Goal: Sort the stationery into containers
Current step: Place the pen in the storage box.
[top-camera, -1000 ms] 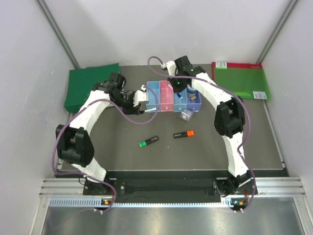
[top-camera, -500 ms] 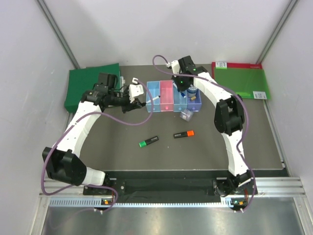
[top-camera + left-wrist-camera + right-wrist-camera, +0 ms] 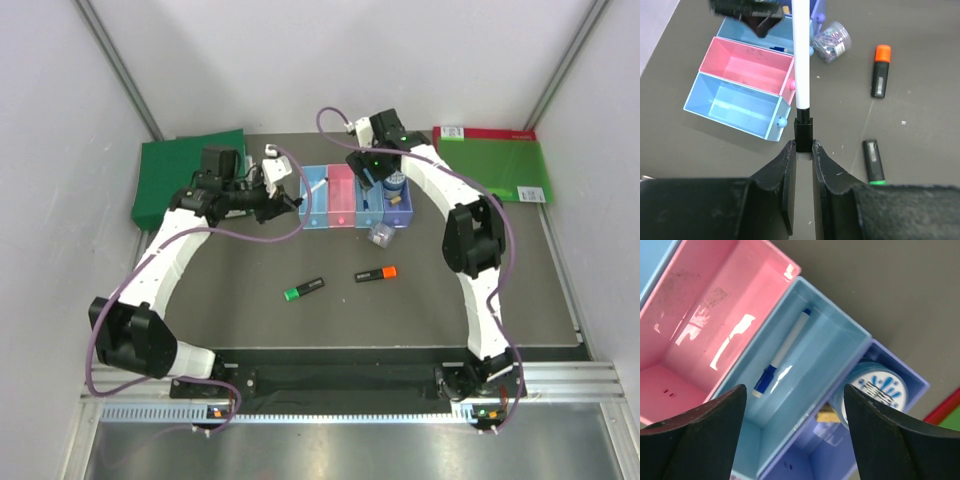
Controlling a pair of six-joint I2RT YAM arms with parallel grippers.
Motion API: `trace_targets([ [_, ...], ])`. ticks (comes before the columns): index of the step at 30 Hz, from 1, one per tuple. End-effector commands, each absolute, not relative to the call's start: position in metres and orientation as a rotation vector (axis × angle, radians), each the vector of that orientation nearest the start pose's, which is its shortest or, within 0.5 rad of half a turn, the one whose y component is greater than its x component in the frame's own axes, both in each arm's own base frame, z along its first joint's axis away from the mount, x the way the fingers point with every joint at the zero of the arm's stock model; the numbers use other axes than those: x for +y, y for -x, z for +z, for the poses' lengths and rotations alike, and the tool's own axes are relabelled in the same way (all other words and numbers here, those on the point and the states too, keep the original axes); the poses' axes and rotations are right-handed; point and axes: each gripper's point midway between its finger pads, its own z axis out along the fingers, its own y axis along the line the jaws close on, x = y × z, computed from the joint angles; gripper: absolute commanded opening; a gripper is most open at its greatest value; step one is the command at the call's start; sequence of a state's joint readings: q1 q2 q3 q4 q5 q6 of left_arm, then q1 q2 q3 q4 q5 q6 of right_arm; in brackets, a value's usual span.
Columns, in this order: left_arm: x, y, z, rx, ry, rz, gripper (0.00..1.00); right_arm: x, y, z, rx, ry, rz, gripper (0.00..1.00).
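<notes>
The black-white marker will next go past the pink tray in my left gripper and down over the second light blue tray [image 3: 369, 204] [image 3: 772, 40], where the similar blue-white pen already lies.
My left gripper [image 3: 803, 146] is shut on the black end of the black-white marker [image 3: 801, 60], held above the near edge of the containers [image 3: 314, 196]. Below it lie the first light blue tray [image 3: 735, 105] and the pink tray [image 3: 747, 65], both bare inside. My right gripper [image 3: 795, 390] hangs open over the second light blue tray [image 3: 815, 370], where the blue-white pen [image 3: 785, 352] lies loose. The round tin [image 3: 880, 387] and tan block [image 3: 827, 416] sit in the purple-blue tray. The clip box [image 3: 831, 37], orange-capped highlighter [image 3: 881, 72] and green-capped highlighter [image 3: 872, 162] lie on the table.
A green folder [image 3: 185, 170] lies at the back left and a green red-edged board [image 3: 490, 162] at the back right. The two highlighters [image 3: 303, 289] [image 3: 376, 273] lie mid-table in front of the trays, with the clip box [image 3: 380, 235] against the trays' front.
My right gripper has opened and the blue-white pen now lies in the second light blue tray. My left arm has risen, still holding the marker by the first tray.
</notes>
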State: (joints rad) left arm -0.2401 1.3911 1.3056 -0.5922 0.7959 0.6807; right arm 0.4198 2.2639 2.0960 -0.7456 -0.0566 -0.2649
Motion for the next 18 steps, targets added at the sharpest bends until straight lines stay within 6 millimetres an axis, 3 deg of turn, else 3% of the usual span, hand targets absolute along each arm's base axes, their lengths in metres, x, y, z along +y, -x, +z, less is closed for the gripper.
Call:
trace_targets([
  [1, -0.212, -0.350, 0.256, 1.664, -1.112, -0.722, 0.00, 0.201, -0.516, 0.228, 2.139, 0.710, 0.104, 0.78],
  [2, -0.217, -0.355, 0.249, 1.684, -1.096, -0.742, 0.00, 0.189, -0.514, 0.231, 2.148, 0.685, 0.084, 0.79],
  [3, -0.222, -0.358, 0.248, 1.690, -1.082, -0.765, 0.00, 0.180, -0.510, 0.249, 2.123, 0.652, 0.077, 0.79],
  [4, -0.231, -0.360, 0.249, 1.695, -1.059, -0.798, 0.00, 0.173, -0.507, 0.256, 2.119, 0.633, 0.067, 0.79],
  [5, -0.239, -0.365, 0.239, 1.726, -1.048, -0.831, 0.00, 0.157, -0.506, 0.253, 2.139, 0.597, 0.027, 0.79],
  [6, -0.245, -0.371, 0.241, 1.729, -1.034, -0.842, 0.00, 0.147, -0.503, 0.272, 2.104, 0.565, 0.013, 0.79],
  [7, -0.258, -0.373, 0.243, 1.735, -1.002, -0.883, 0.00, 0.139, -0.501, 0.277, 2.094, 0.545, 0.000, 0.79],
  [8, -0.265, -0.380, 0.229, 1.775, -0.982, -0.916, 0.00, 0.124, -0.500, 0.277, 2.101, 0.517, -0.026, 0.79],
  [9, -0.278, -0.383, 0.236, 1.785, -0.942, -0.971, 0.00, 0.117, -0.496, 0.291, 2.072, 0.508, -0.042, 0.79],
  [10, -0.287, -0.392, 0.227, 1.802, -0.921, -1.002, 0.00, 0.110, -0.495, 0.295, 2.070, 0.496, -0.066, 0.79],
  [11, -0.296, -0.400, 0.236, 1.786, -0.900, -1.023, 0.00, 0.099, -0.492, 0.304, 2.056, 0.476, -0.081, 0.79],
  [13, -0.318, -0.409, 0.226, 1.832, -0.839, -1.107, 0.00, 0.090, -0.489, 0.310, 2.054, 0.459, -0.097, 0.79],
  [14, -0.327, -0.417, 0.237, 1.808, -0.820, -1.123, 0.00, 0.083, -0.486, 0.316, 2.048, 0.443, -0.103, 0.80],
  [16, -0.343, -0.432, 0.228, 1.850, -0.718, -1.189, 0.00, 0.076, -0.480, 0.316, 2.057, 0.432, -0.109, 0.80],
  [17, -0.350, -0.445, 0.240, 1.812, -0.687, -1.195, 0.00, 0.072, -0.475, 0.321, 2.047, 0.419, -0.111, 0.80],
  [18, -0.356, -0.451, 0.240, 1.835, -0.631, -1.223, 0.00, 0.069, -0.472, 0.321, 2.048, 0.412, -0.114, 0.80],
])
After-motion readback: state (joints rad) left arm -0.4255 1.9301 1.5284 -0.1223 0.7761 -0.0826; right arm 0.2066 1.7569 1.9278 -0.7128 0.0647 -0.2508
